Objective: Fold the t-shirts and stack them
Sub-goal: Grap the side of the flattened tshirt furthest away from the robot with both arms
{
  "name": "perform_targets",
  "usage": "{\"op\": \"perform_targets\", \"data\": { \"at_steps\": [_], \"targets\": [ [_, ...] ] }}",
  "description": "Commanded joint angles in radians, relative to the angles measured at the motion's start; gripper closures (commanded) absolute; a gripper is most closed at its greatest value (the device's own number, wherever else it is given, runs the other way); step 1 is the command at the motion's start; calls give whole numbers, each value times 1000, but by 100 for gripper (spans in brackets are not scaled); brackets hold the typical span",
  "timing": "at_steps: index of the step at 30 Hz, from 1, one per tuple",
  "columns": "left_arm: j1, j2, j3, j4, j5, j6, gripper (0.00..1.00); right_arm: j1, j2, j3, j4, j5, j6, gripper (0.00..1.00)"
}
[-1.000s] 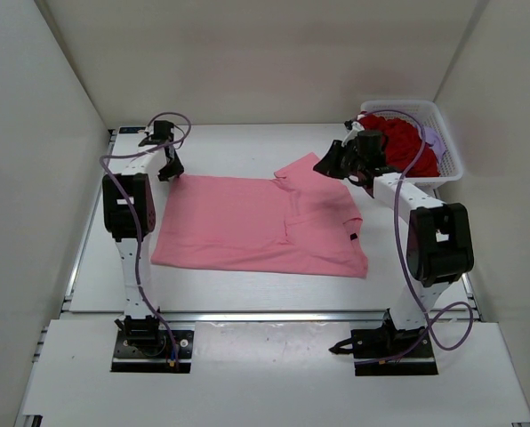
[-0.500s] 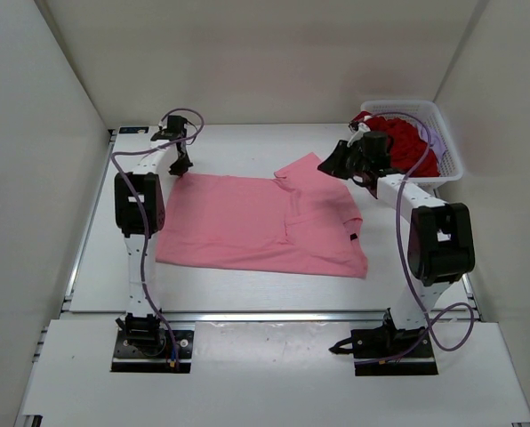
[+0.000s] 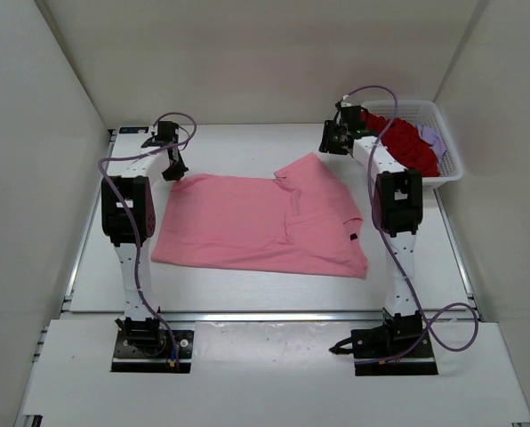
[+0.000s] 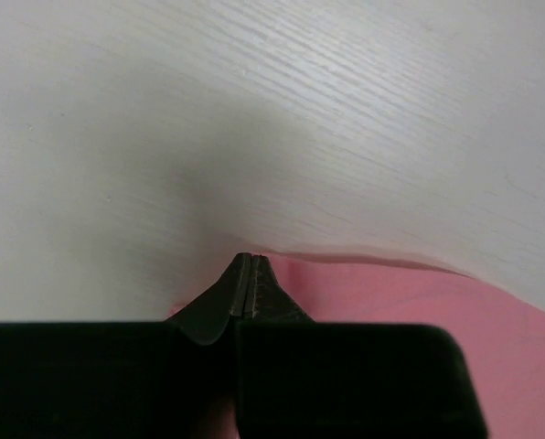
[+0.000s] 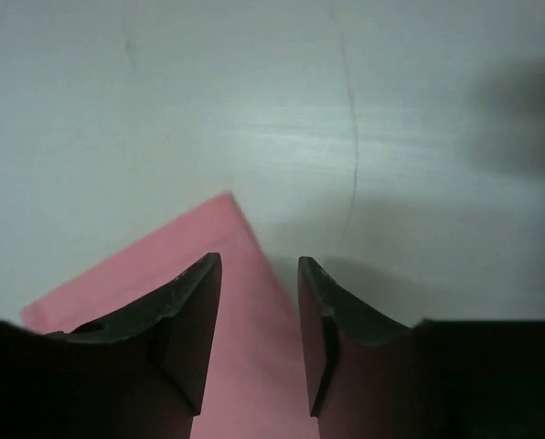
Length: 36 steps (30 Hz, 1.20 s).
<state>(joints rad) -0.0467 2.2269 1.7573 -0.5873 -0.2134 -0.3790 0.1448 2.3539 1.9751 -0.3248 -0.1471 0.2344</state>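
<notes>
The short side of the flat, partly folded pink t-shirt lies back from the robot's left gripper, so the left gripper needs to carry the pinched corner back over it next and release it there.
A pink t-shirt [image 3: 256, 222] lies spread flat across the table, one sleeve pointing to the far right. My left gripper [image 3: 172, 171] is at its far left corner, and in the left wrist view its jaws [image 4: 248, 259] are pressed together on the pink edge [image 4: 419, 311]. My right gripper [image 3: 327, 144] hovers open over the tip of the far right sleeve [image 5: 163, 274], with its fingertips [image 5: 259, 259] apart and cloth showing between them. A dark red t-shirt [image 3: 407, 142] and a lavender one [image 3: 431, 138] are bundled in the basket.
A white mesh basket [image 3: 450, 160] stands at the back right corner, just right of my right arm. White walls enclose the table on the left, back and right. The arm bases sit at the near edge.
My right gripper has opened and lifted away toward the back, letting go of the sleeve. The left gripper has shut on the shirt's far left corner and shifted slightly left with it.
</notes>
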Motion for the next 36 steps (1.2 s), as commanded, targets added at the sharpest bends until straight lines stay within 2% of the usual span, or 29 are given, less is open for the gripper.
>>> {"op": "perform_targets", "data": {
  "at_steps": [1,2,4,5,7,9,13,20,21,25,32,36],
  "targets": [
    [-5,-108,-22,61,48,-12,100,25,181,337,-247,86,-93,61],
    [-2,-111,-21,66,54,-20,100,29,218,400,-300,77,-95,59],
    [4,-118,-33,76,80,-24,100,30,353,642,-399,67,-90,57],
    [1,-125,-33,76,91,-31,100,30,364,671,-410,49,-81,57],
    [-7,-121,-32,84,92,-31,100,27,329,566,-355,18,-70,53],
    [-4,-122,-21,81,94,-23,100,33,320,539,-320,20,-69,53],
    [-16,-131,-28,87,98,-29,100,41,369,611,-368,-3,-67,55],
    [-21,-150,-52,103,94,-26,100,61,357,608,-373,-11,-70,69],
    [-21,-148,-45,100,94,-31,100,67,364,602,-375,-20,-66,72],
    [-21,-162,-54,106,111,-32,100,71,360,642,-387,-5,-56,100],
    [4,-226,-136,155,166,-54,100,64,216,691,-540,-42,-95,100],
    [27,-251,-168,176,209,-81,100,52,79,607,-652,-82,-110,100]
  ]
}}
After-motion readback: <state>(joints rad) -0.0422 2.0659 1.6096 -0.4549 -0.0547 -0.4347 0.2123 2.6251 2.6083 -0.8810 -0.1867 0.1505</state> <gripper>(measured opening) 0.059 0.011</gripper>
